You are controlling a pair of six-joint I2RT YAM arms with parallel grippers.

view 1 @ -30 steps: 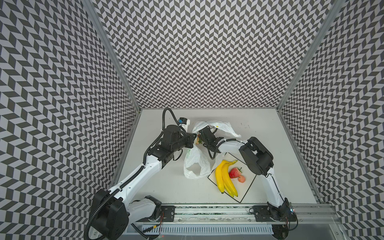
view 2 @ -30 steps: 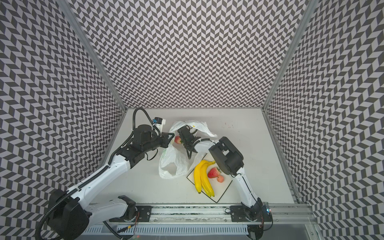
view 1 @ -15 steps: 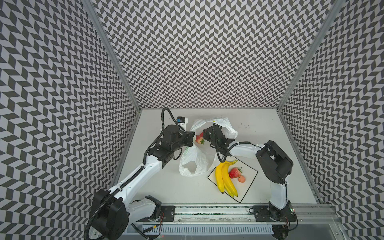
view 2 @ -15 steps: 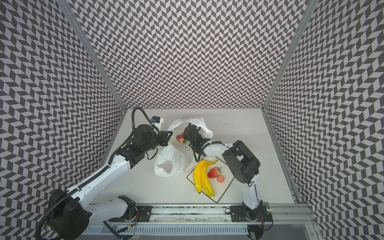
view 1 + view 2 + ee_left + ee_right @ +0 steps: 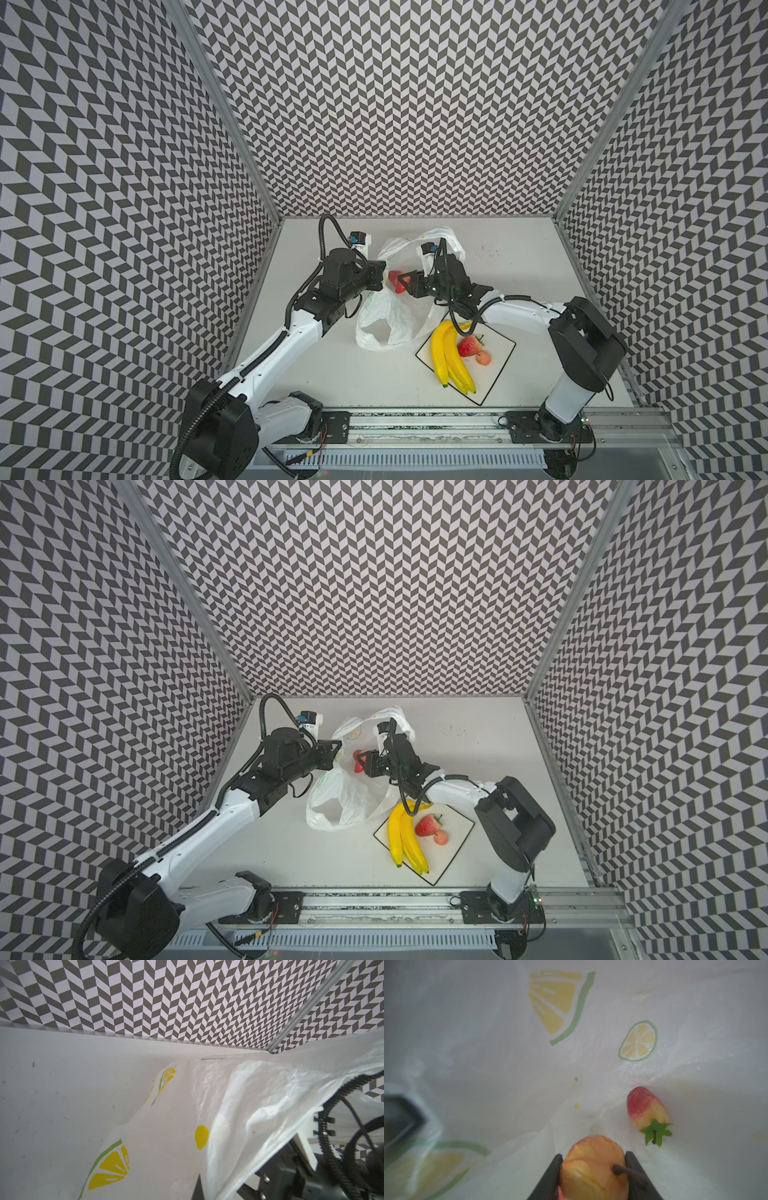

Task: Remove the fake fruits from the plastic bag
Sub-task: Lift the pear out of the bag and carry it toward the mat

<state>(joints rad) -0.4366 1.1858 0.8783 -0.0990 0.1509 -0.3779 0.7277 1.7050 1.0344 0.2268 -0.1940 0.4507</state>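
Observation:
I should next lift the pear clear of the bag (image 5: 386, 320) with my right gripper, pull it back, lower it and release it, because the plate's bare near corner (image 5: 481, 379) is back from that gripper.
The plastic bag (image 5: 386, 320) (image 5: 340, 804) is thin white film with lemon prints, held up at the table's middle. My left gripper (image 5: 380, 274) (image 5: 332, 752) (image 5: 199, 1190) is shut on the bag's (image 5: 228, 1105) edge. My right gripper (image 5: 409, 282) (image 5: 365, 762) (image 5: 592, 1157) is shut on a yellow-orange pear (image 5: 591, 1167) at the bag's mouth. A red strawberry (image 5: 648, 1109) with a green cap lies inside the bag (image 5: 488, 1043). The bananas (image 5: 451, 357) (image 5: 405, 837), a strawberry (image 5: 469, 345) and a small peach-orange fruit (image 5: 483, 358) lie outside it.
A flat white square plate (image 5: 498, 349) (image 5: 455, 829) with a black rim bears the bananas and the two small fruits, at the front right beside the bag. Patterned walls (image 5: 415, 104) close the table on three sides. A rail (image 5: 415, 419) runs along the front.
The right arm's elbow has swung out to the right. The pear in its gripper has come into view at the bag's mouth. The left gripper has kept its hold on the bag.

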